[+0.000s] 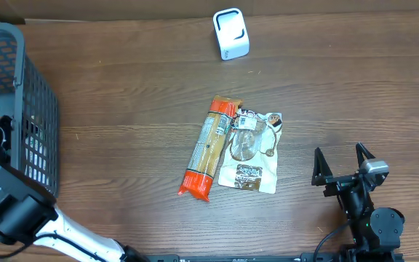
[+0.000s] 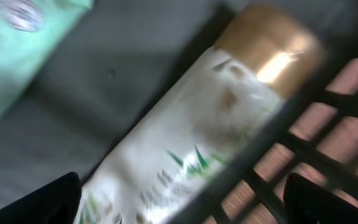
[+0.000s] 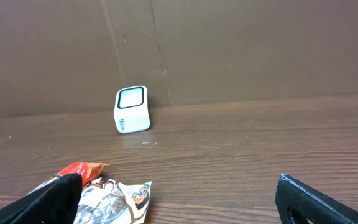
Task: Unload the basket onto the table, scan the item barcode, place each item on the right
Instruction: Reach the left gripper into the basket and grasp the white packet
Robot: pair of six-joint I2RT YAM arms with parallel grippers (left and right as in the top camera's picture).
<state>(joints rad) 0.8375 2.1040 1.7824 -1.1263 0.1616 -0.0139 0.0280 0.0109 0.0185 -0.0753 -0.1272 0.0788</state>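
Observation:
My left gripper's open fingers already straddle the white bottle's body (image 2: 176, 155) beside its gold cap (image 2: 269, 46), so next the gripper will lower further into the basket, onto it.
In the left wrist view, a white bottle (image 2: 185, 137) with a gold cap (image 2: 269, 46) lies inside the basket against its dark mesh wall (image 2: 303, 99). My left gripper (image 2: 182, 208) is open, its fingers wide on either side of the bottle's lower end and not closed on it. The picture is blurred. The white barcode scanner (image 1: 231, 34) stands at the far edge of the table, also in the right wrist view as the scanner (image 3: 132, 109). My right gripper (image 1: 344, 169) hovers open and empty at the front right.
The dark mesh basket (image 1: 38, 94) stands at the far left, with my left arm (image 1: 6, 200) reaching into it. A mint-green pack (image 2: 17, 43) lies beside the bottle. An orange packet (image 1: 211, 148) and a white pouch (image 1: 253, 151) lie mid-table.

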